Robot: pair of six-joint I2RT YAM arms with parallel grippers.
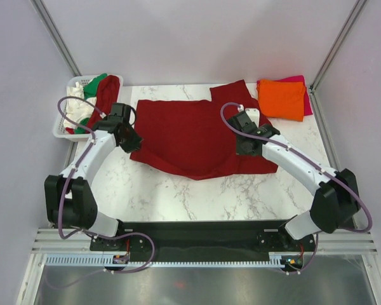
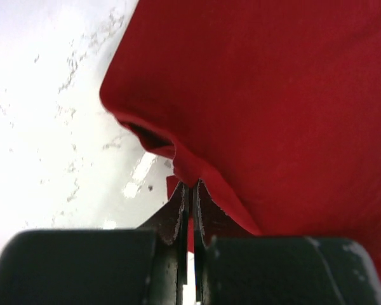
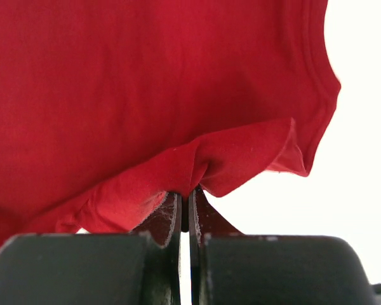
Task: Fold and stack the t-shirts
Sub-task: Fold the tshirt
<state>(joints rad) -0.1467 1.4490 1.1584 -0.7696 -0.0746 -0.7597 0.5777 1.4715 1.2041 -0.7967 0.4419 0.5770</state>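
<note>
I need to carry the bunched fold away from my base with my right gripper first, then open it, to get the fold over the spread dark red t-shirt (image 1: 197,136).
A dark red t-shirt (image 1: 197,136) lies spread across the middle of the marble table. My left gripper (image 1: 131,138) is shut on its left edge; in the left wrist view the gripper (image 2: 191,187) pinches the cloth (image 2: 273,108). My right gripper (image 1: 246,147) is shut on the right side of the same shirt; in the right wrist view the gripper (image 3: 189,192) holds a bunched fold (image 3: 178,95). A folded orange t-shirt (image 1: 281,98) lies on a magenta-pink one (image 1: 305,95) at the back right. Green (image 1: 94,84), dark red (image 1: 106,92) and white (image 1: 76,108) t-shirts lie in the basket.
A white lattice basket (image 1: 61,127) stands at the back left corner. Grey walls with metal posts close in the table's sides and back. Bare marble (image 1: 197,197) shows in front of the shirt, and a black base plate (image 1: 203,232) lies at the near edge.
</note>
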